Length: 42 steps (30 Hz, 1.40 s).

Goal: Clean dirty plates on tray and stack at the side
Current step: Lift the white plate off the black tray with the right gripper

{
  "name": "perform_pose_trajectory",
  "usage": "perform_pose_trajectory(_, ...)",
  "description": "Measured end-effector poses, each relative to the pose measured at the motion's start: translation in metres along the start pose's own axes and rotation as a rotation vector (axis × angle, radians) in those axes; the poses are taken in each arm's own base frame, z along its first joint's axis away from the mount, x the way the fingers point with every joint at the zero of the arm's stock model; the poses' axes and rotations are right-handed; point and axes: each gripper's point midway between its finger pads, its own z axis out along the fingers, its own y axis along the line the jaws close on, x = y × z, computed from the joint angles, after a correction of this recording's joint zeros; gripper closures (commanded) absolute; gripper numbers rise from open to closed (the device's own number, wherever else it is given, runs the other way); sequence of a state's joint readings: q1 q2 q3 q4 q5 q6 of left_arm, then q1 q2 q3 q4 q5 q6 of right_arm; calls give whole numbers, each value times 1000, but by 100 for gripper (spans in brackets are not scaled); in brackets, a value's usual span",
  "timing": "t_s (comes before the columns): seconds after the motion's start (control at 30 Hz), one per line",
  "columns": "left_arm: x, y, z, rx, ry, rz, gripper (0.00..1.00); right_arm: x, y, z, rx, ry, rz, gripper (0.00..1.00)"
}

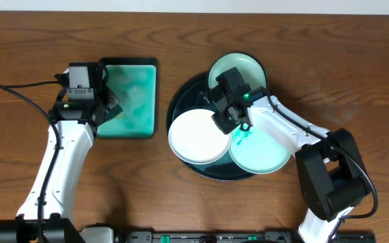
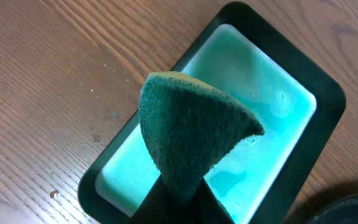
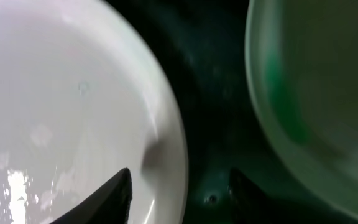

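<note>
My right gripper needs to go a little lower at the white plate's rim and draw its fingers together there next, since they already straddle the rim facing the green-smeared plate.
The round black tray (image 1: 181,101) holds three plates. A clean-looking white plate (image 1: 194,138) lies at its left, a teal-tinted plate (image 1: 265,155) at its lower right, and a greenish plate (image 1: 238,66) at the back. My right gripper (image 1: 229,116) is open and low over the white plate's right rim. In the right wrist view its fingers (image 3: 179,190) straddle that plate's rim (image 3: 73,93), with the green-smeared plate (image 3: 303,81) at the upper right. My left gripper (image 1: 105,102) is shut on a dark green sponge (image 2: 191,124) above the rectangular teal tray.
The rectangular teal tray with a dark rim (image 1: 147,101) stands left of the round tray and holds pale teal liquid (image 2: 260,81). A black cable (image 1: 19,91) runs over the table at far left. Bare wood table lies at the front left.
</note>
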<state>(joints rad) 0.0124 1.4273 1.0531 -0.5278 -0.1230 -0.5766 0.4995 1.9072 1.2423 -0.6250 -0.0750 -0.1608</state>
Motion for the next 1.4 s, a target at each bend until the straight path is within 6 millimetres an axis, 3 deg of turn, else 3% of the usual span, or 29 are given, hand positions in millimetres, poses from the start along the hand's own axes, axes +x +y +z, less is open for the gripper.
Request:
perform_pose_trajectory(0.27,0,0,0,0,0,0,93,3,4,0,-22,13,9,54)
perform_pose_trajectory(0.4,0,0,0,0,0,0,93,0,6,9,-40,4,14,62)
perform_pose_trajectory(0.47,0,0,0,0,0,0,93,4,8,16,-55,22,21,69)
perform_pose_trajectory(0.57,0,0,0,0,0,0,93,4,9,20,-64,23,27,99)
perform_pose_trajectory(0.9,1,-1,0,9,7,0,93,-11,8,14,-66,6,36,99)
perform_pose_trajectory(1.1,4,-5,0,27,21,0,93,-36,-9,-12,28,-1,39,99)
perform_pose_trajectory(1.4,4,-6,0,33,25,0,93,-62,-52,-82,387,35,-7,99)
